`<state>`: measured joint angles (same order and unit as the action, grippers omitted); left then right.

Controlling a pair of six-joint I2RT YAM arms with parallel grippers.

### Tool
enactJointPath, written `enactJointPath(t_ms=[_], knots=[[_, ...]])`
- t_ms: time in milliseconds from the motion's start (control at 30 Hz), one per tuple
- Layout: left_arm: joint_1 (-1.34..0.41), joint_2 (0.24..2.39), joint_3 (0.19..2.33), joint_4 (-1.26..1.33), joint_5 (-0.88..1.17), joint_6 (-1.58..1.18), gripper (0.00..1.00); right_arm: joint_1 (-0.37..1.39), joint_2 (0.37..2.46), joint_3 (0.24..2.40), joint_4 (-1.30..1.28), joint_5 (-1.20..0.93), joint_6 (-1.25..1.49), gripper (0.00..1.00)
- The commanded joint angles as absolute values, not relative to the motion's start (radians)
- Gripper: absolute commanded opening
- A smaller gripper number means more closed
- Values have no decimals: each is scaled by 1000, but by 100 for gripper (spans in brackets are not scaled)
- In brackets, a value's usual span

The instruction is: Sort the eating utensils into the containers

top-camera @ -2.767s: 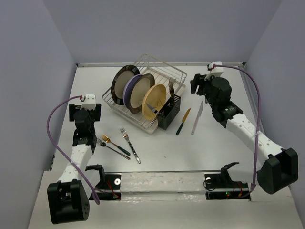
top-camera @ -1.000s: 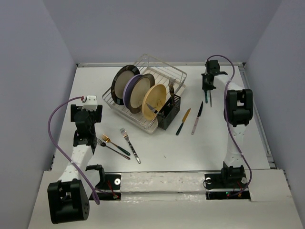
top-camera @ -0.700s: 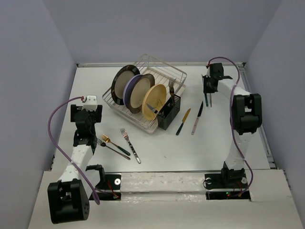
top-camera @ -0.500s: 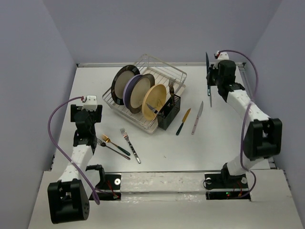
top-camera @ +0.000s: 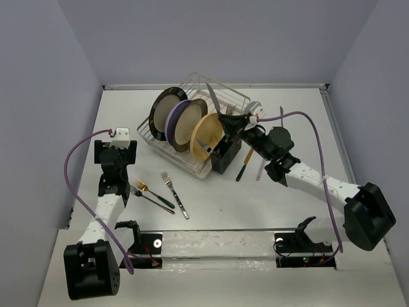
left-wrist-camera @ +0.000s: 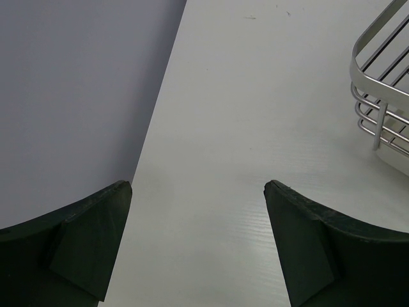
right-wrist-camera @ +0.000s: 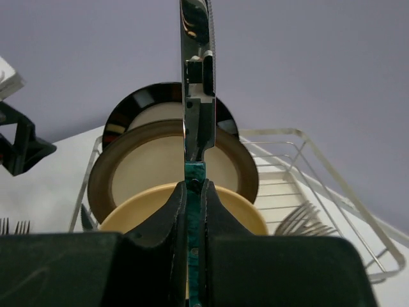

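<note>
My right gripper moves down, away from the fork teeth, over the black container's near section (top-camera: 220, 153) next, because another knife blade sticks up there.
My right gripper (top-camera: 229, 121) (right-wrist-camera: 193, 185) is shut on the teal handle of a table knife (top-camera: 213, 99) (right-wrist-camera: 195, 64). The silver blade points straight up, above the black slotted container (top-camera: 230, 155) at the dish rack's front corner. Fork tines (top-camera: 229, 113) (right-wrist-camera: 307, 220) stick up out of that container. A gold knife with a green handle (top-camera: 243, 169) and a silver knife (top-camera: 259, 171) lie on the table right of the container, partly under my right arm. Three forks (top-camera: 174, 195) (top-camera: 146, 188) (top-camera: 153, 199) lie near my left gripper (top-camera: 115, 157) (left-wrist-camera: 198, 185), which is open over bare table.
The silver wire dish rack (top-camera: 220, 96) (left-wrist-camera: 377, 109) (right-wrist-camera: 332, 173) holds a black-rimmed plate (top-camera: 161, 107) (right-wrist-camera: 144, 102), a purple plate, a brown-rimmed beige plate (top-camera: 182, 121) (right-wrist-camera: 160, 160) and a yellow plate (top-camera: 206, 133) (right-wrist-camera: 246, 214) on edge. Grey walls close in on the left, back and right.
My right arm swung from the far right corner leftward with the knife, which now stands blade up over the container. The left arm has not moved.
</note>
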<state>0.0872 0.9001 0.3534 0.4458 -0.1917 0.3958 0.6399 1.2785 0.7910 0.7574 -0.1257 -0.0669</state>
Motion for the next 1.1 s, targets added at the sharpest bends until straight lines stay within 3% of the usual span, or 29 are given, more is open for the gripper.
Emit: enactJointPath(t_ms=[0,800,833,933,1067], knots=[[92,874,347,492,-209,405,99,696,1328,779,1011,-161,-114,0],[91,877,344,495,-203,408,99,696,1493,482,1312,-170,-15,0],[91,877,344,495,-202,408,99,696,1480,476,1309,-173,-17,18],[92,874,344,495,-204,408,99,696,1442,476,1266,-181,-31,47],[92,868,341,495,-206,408,99,696,1366,491,1169,-149,-37,58]])
